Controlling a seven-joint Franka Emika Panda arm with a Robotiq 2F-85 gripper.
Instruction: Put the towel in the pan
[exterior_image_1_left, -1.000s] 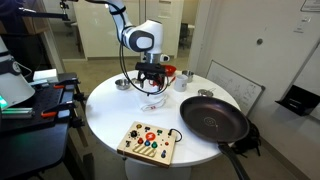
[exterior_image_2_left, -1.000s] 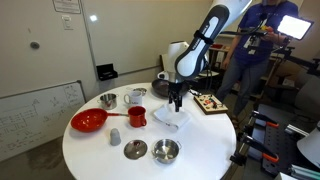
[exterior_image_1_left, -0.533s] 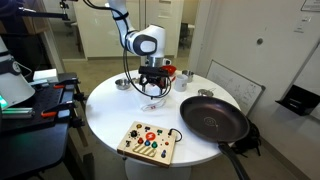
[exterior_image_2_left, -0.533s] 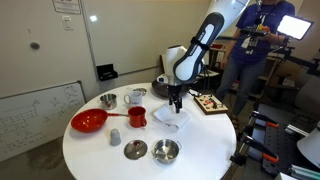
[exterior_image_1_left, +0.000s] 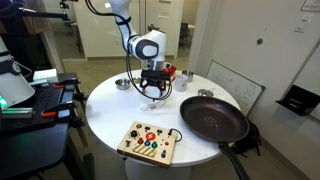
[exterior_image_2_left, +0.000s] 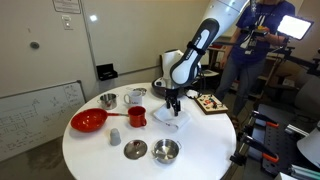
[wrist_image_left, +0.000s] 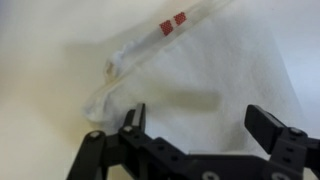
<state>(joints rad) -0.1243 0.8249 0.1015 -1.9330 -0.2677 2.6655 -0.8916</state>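
Note:
The towel is already lying flat below, between my gripper's open fingers, so my gripper will next go straight down onto the towel's middle (exterior_image_2_left: 173, 115) (wrist_image_left: 195, 110) and close there.
A white towel (wrist_image_left: 200, 70) with small red marks lies flat on the round white table; it also shows in both exterior views (exterior_image_1_left: 152, 103) (exterior_image_2_left: 170, 120). My gripper (wrist_image_left: 198, 122) is open directly above the towel's middle, fingers apart on either side and holding nothing. In the exterior views the gripper (exterior_image_1_left: 151, 88) (exterior_image_2_left: 172, 103) hangs just over the towel. The large dark pan (exterior_image_1_left: 212, 118) sits at the table's edge, apart from the towel; in an exterior view it is mostly hidden behind the arm.
A wooden board with coloured buttons (exterior_image_1_left: 148, 142) lies near the table's front edge. A red bowl (exterior_image_2_left: 88, 121), a red mug (exterior_image_2_left: 137, 116), metal bowls (exterior_image_2_left: 166, 151) and a lid (exterior_image_2_left: 136, 150) stand around the towel. A whiteboard (exterior_image_1_left: 236, 84) leans beside the table.
The arm has shifted slightly and the gripper has come lower toward the towel. The towel has not moved.

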